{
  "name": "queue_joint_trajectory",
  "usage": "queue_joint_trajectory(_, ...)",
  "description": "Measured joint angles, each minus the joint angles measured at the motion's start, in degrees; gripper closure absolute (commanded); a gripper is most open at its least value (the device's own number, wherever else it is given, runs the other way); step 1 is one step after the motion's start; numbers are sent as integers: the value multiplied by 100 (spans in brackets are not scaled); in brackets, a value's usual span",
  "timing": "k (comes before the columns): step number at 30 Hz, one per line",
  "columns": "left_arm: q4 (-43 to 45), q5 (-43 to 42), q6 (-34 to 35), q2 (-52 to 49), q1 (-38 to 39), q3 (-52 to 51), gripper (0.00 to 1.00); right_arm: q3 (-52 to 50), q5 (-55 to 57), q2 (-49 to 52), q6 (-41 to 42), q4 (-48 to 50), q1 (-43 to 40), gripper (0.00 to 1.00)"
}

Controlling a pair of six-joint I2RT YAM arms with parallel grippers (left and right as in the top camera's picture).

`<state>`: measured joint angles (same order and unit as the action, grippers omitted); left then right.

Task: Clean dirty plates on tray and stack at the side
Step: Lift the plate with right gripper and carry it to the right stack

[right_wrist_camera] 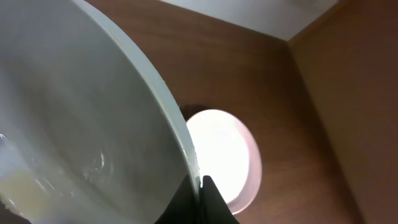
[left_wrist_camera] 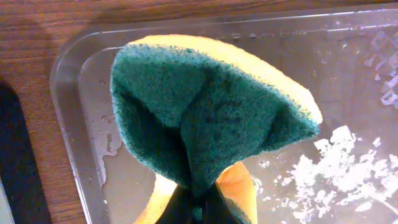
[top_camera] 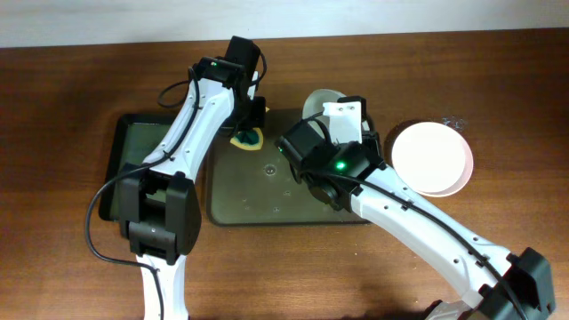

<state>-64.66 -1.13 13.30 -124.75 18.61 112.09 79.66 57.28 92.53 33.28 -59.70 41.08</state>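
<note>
The right gripper moves past the tray's side next, levels the pale plate [top_camera: 316,100] down onto the white plate and releases its rim. Plates are already stacked there.
My right gripper [top_camera: 336,114] is shut on the rim of a pale plate [top_camera: 316,100] and holds it tilted on edge over the far side of the large olive-brown tray [top_camera: 258,191]. In the right wrist view the plate [right_wrist_camera: 68,106] fills the left, with a yellowish smear low down, and the fingers [right_wrist_camera: 200,186] pinch its rim. My left gripper [top_camera: 251,123] is shut on a green and yellow sponge [top_camera: 246,139] over the tray's far left corner. The left wrist view shows the sponge [left_wrist_camera: 205,99] folded in the jaws [left_wrist_camera: 199,202] above the wet tray [left_wrist_camera: 348,74].
A white plate [top_camera: 432,156] lies on a pinkish one on the table right of the tray; it also shows in the right wrist view [right_wrist_camera: 221,152]. A smaller dark greenish tray [top_camera: 129,147] lies left of the large one. Foam patches [left_wrist_camera: 336,168] lie on the tray floor.
</note>
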Motion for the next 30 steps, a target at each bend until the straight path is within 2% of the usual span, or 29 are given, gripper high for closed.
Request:
queue_joint_trajectory(11,33,0,0,0,0,0,100,0,1117,0,57,-103,46,96)
queue_joint_trajectory(16,61,0,0,0,0,0,100,0,1937,0,57,-103,470,96)
queue_joint_trajectory(22,61,0,0,0,0,0,100,0,2199,0,59,-120,654,96)
queue_joint_trajectory(24,61,0,0,0,0,0,100,0,2048,0,59,-120,636,96)
queue_joint_trajectory(26,63,0,0,0,0,0,100,0,1447,0,70,-120,501,96)
queue_joint_trajectory(29,63,0,0,0,0,0,100,-2,-50,-2,74,-101,-197,96)
queue_joint_trajectory(30,63,0,0,0,0,0,100,-2,-791,-2,74,-81,-662,96)
